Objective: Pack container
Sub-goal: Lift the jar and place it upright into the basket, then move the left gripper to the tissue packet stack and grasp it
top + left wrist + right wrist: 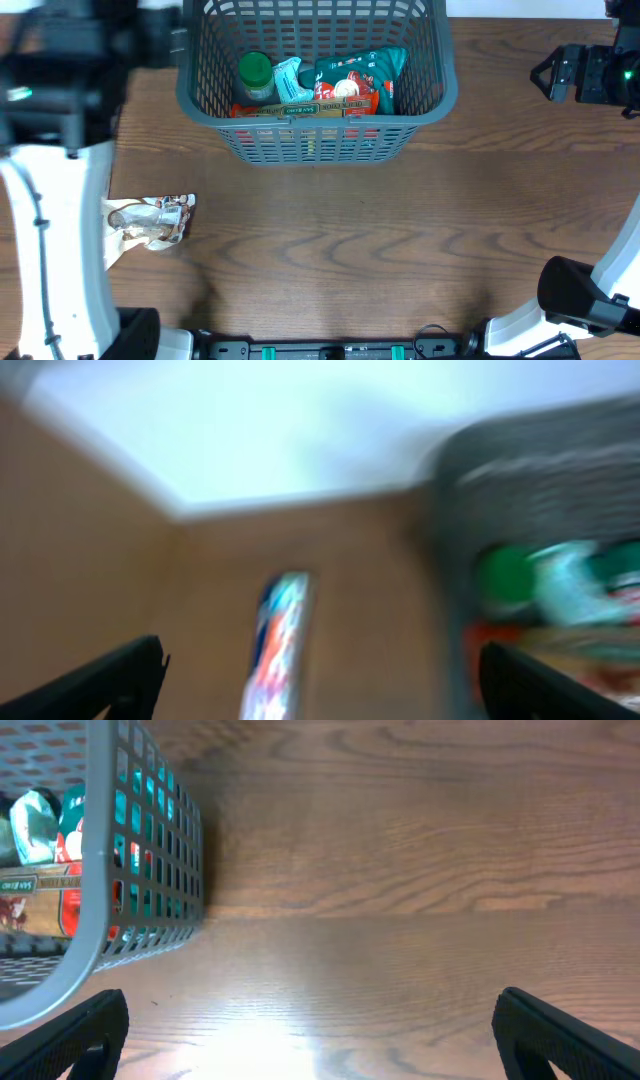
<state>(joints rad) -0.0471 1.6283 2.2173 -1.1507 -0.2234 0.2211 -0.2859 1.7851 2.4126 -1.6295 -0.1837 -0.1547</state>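
Next, my left gripper should descend to the left in its wrist view and close on the colourful packet [275, 648], which lies there below, still outside the basket [540, 470].
The dark grey lattice basket [315, 140] stands at the far middle of the table. It holds a green-lidded jar [255, 72], teal packets [362, 72] and orange-red packets. A brown and white snack packet [150, 220] lies on the table at the left. My left gripper [322, 650] is open and empty, left of the basket [540, 470]; its view is blurred and shows a colourful packet [278, 645] on the table below. My right gripper [312, 1000] is open and empty over bare wood, right of the basket [150, 870]. It also shows in the overhead view [548, 75].
The white left arm [60, 230] stretches over the table's left side and partly covers the snack packet. The right arm's base [590, 295] is at the near right corner. A pale wall or floor shows beyond the table's far edge in the left wrist view.
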